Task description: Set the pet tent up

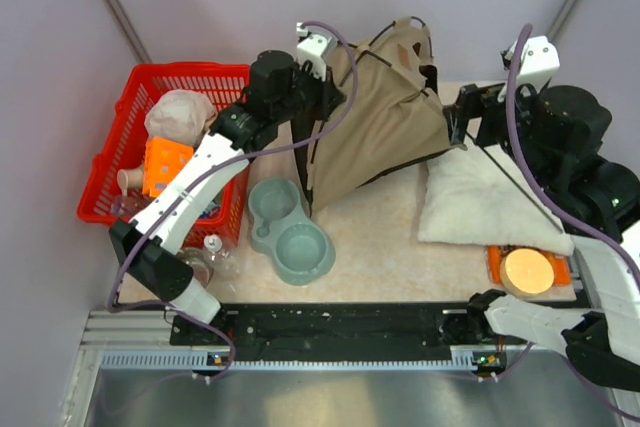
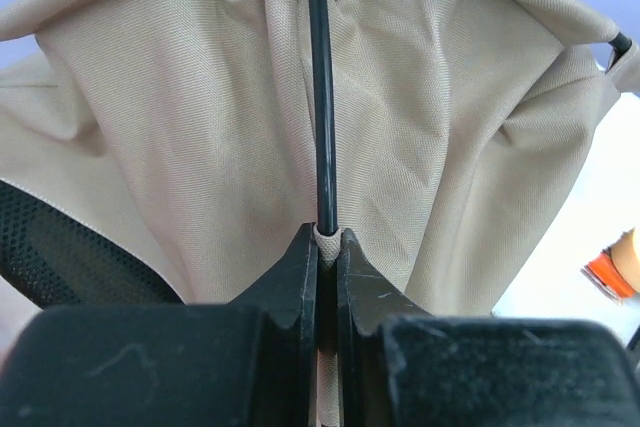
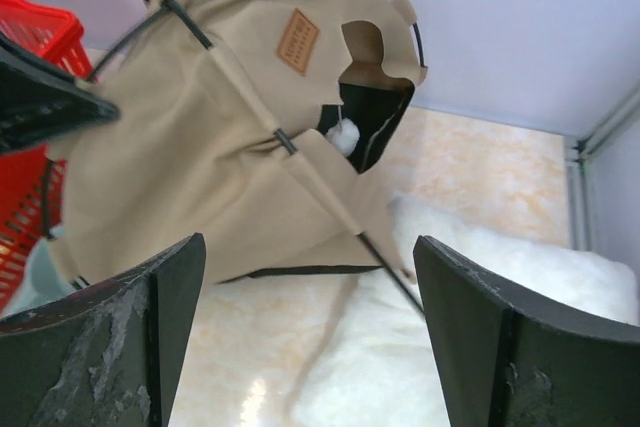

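Note:
My left gripper holds the fabric sleeve and will move it outward and to the left in the top view next, then release it, because the tent's near corner crowds the grey bowl.
The pet tent (image 1: 380, 117) is tan fabric on thin dark poles and leans half-raised at the back middle of the table. My left gripper (image 1: 322, 97) is at its left side. In the left wrist view, this gripper (image 2: 327, 235) is shut on a fabric sleeve where a black pole (image 2: 323, 97) enters it. My right gripper (image 1: 456, 123) is at the tent's right corner, open and empty. In the right wrist view, this gripper (image 3: 310, 243) faces the tent (image 3: 200, 167), showing its brown label (image 3: 297, 41), white pompom (image 3: 345, 135) and black-lined doorway (image 3: 375, 97).
A red basket (image 1: 118, 117) with items stands at the left. A grey double bowl (image 1: 290, 232) sits in front of the tent. A fluffy white cushion (image 1: 480, 197) lies at the right, with an orange object (image 1: 528, 269) near it. A clear bottle (image 1: 215, 252) lies by the basket.

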### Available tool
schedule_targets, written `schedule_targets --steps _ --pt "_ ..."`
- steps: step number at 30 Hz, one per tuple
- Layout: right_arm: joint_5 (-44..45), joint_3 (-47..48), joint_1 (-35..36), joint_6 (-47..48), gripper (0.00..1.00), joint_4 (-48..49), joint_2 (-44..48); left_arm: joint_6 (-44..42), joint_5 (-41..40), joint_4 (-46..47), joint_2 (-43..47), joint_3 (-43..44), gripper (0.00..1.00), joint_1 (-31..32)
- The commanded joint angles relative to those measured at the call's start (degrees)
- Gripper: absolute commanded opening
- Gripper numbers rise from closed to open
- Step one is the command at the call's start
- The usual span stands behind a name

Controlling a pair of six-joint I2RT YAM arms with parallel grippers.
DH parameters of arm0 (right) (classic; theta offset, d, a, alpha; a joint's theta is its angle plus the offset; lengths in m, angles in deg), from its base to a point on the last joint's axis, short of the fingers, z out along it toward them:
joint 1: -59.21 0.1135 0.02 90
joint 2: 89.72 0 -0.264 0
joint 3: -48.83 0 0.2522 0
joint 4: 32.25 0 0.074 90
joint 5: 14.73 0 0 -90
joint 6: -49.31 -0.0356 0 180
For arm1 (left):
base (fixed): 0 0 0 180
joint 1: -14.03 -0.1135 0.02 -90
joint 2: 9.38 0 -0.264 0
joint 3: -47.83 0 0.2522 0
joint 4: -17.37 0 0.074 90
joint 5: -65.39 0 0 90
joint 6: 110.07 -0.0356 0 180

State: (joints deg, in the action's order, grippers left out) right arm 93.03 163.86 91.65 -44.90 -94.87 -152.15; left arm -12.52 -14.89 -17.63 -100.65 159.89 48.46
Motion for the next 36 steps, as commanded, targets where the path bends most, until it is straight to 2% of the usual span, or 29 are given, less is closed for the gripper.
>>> schedule_targets --steps 1,9,14,17,21,27,29,31,36 --pt "1.2 -3.4 -0.6 7.1 0.87 0.3 2.7 -4.6 8.4 4.4 5.3 3.7 0.0 -1.0" --pt "-12.5 -7.8 -0.5 6.9 0.92 -2.4 6.2 -2.9 16.6 10.2 4.0 4.4 0.0 -5.3" --pt "-12.1 -11.9 -0.6 5.4 0.92 -3.1 6.3 -2.7 22.3 12.8 1.6 6.8 0.0 -7.6" --pt "-12.8 -13.7 -0.6 5.0 0.87 -3.5 6.3 -2.6 24.9 13.7 -0.1 9.1 0.0 -8.9" --pt "-13.3 -15.8 -0.6 4.9 0.71 -3.9 6.3 -2.6 30.3 14.3 -2.7 12.1 0.0 -10.3" --pt "-12.7 -17.3 -0.6 4.6 0.64 -4.0 5.9 -1.5 36.3 15.6 -5.1 12.9 0.0 -12.8" --pt "-14.2 -17.7 -0.6 4.6 0.55 -3.8 5.2 -0.6 37.7 16.7 -5.8 13.1 0.0 -13.4" --pt "-15.6 -18.5 -0.6 2.5 0.5 -3.0 4.7 0.2 39.1 17.9 -6.8 13.1 0.0 -13.9" --pt "-19.2 -19.0 -0.6 -0.7 0.49 0.9 3.8 3.5 43.7 20.2 -10.8 15.9 0.0 -16.1"
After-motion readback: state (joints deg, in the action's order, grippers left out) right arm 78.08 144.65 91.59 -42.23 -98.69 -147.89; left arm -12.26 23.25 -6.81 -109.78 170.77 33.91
